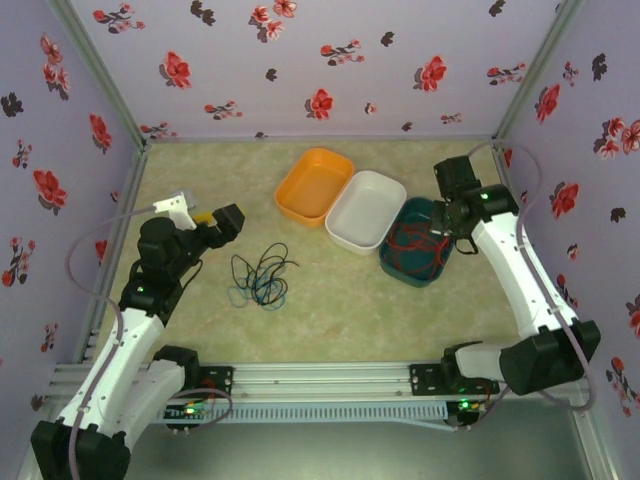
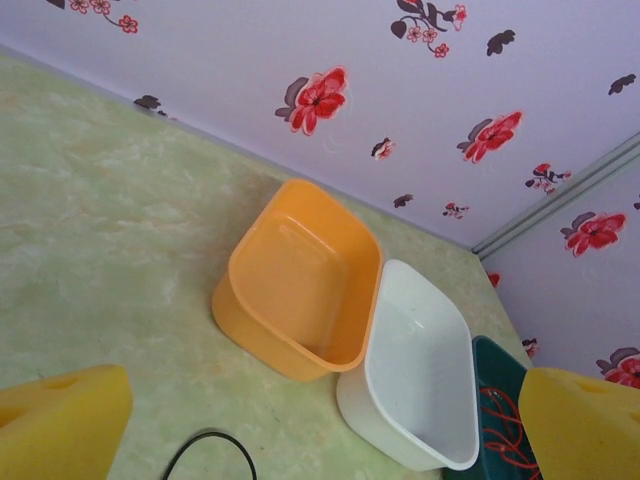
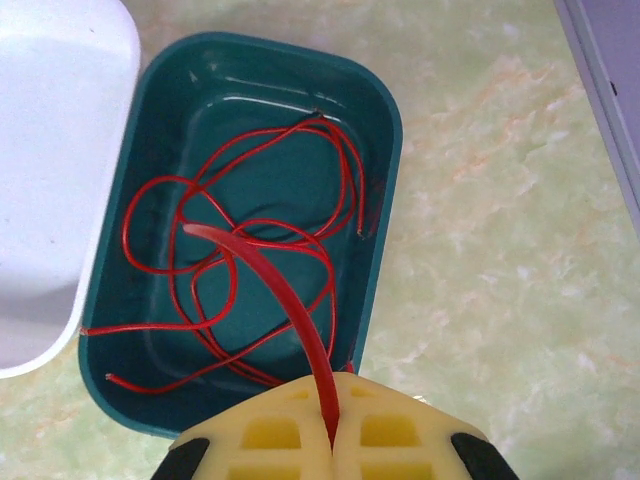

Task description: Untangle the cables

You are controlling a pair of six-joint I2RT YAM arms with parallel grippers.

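Observation:
The rest of the cable is already in the teal bin. My right gripper should next go down into the bin toward the red coil point(image 1: 412, 243) point(image 3: 308, 240) and release the piece of that cable.
A loose tangle of black and blue cables point(image 1: 260, 278) lies on the table left of centre; one black loop point(image 2: 212, 438) shows at the bottom of the left wrist view. The red cable point(image 3: 250, 245) lies coiled inside the teal bin point(image 3: 392, 120). My right gripper point(image 3: 332, 442) hovers over that bin's right edge, toward the back, shut on a strand of the red cable that rises from the coil into the pads. My left gripper point(image 2: 325, 425) is open, its yellow fingers point(image 2: 60, 425) wide apart with nothing between them, above the table just left of the tangle.
An orange bin point(image 1: 300, 190), a white bin point(image 1: 350, 225) and the teal bin point(image 1: 392, 262) stand side by side at the back centre. Flowered walls point(image 1: 320, 60) close in the table on three sides. Bare table lies in front of the bins.

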